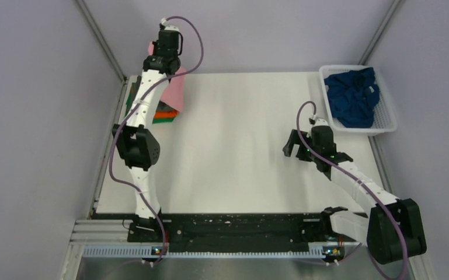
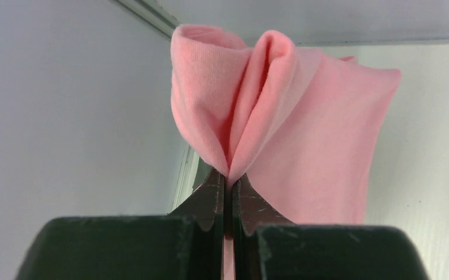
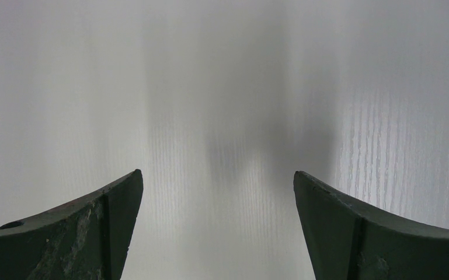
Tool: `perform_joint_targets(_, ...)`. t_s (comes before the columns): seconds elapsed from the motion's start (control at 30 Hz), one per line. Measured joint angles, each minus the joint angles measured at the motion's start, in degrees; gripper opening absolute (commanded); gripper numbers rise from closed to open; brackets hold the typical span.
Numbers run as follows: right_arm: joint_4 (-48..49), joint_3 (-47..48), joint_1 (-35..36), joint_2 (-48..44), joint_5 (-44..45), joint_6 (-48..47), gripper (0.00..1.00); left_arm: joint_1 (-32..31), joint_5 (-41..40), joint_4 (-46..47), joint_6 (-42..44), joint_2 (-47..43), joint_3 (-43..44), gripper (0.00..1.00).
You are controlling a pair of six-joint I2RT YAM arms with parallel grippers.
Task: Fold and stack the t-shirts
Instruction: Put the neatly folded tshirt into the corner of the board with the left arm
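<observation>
The pink t-shirt's edge comes down over the stack's uncovered side (image 1: 131, 98) (image 2: 202, 171) next. My left gripper then releases it, since that side is below the gripper and to its left in the top view.
My left gripper (image 1: 155, 49) is raised at the far left corner, shut on a folded pink t-shirt (image 1: 177, 88) that hangs below it. In the left wrist view the pink t-shirt (image 2: 292, 116) bunches out from my closed fingertips (image 2: 216, 186). Under the hanging shirt lies a stack of folded t-shirts (image 1: 164, 114) with orange and green edges showing. A crumpled navy blue t-shirt (image 1: 354, 96) fills the white lattice basket (image 1: 388, 125) at the far right. My right gripper (image 1: 295, 146) is open and empty, low over the bare white table (image 3: 222, 116).
Grey walls with metal corner posts close in the table at the back and sides. A black rail (image 1: 239, 227) runs along the near edge between the arm bases.
</observation>
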Motion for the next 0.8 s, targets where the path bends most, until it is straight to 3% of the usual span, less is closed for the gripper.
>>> perform_joint_targets(0.37,-0.09,0.02,0.0,2.43,2.16,-0.02,0.99,10.14,6.71,2.84,-0.76,4.74,0.55,0.0)
perform_joint_targets(0.8,-0.46,0.02,0.0,3.76,3.89,-0.07,0.99,14.29,7.87,8.61,3.85,14.01,0.52,0.0)
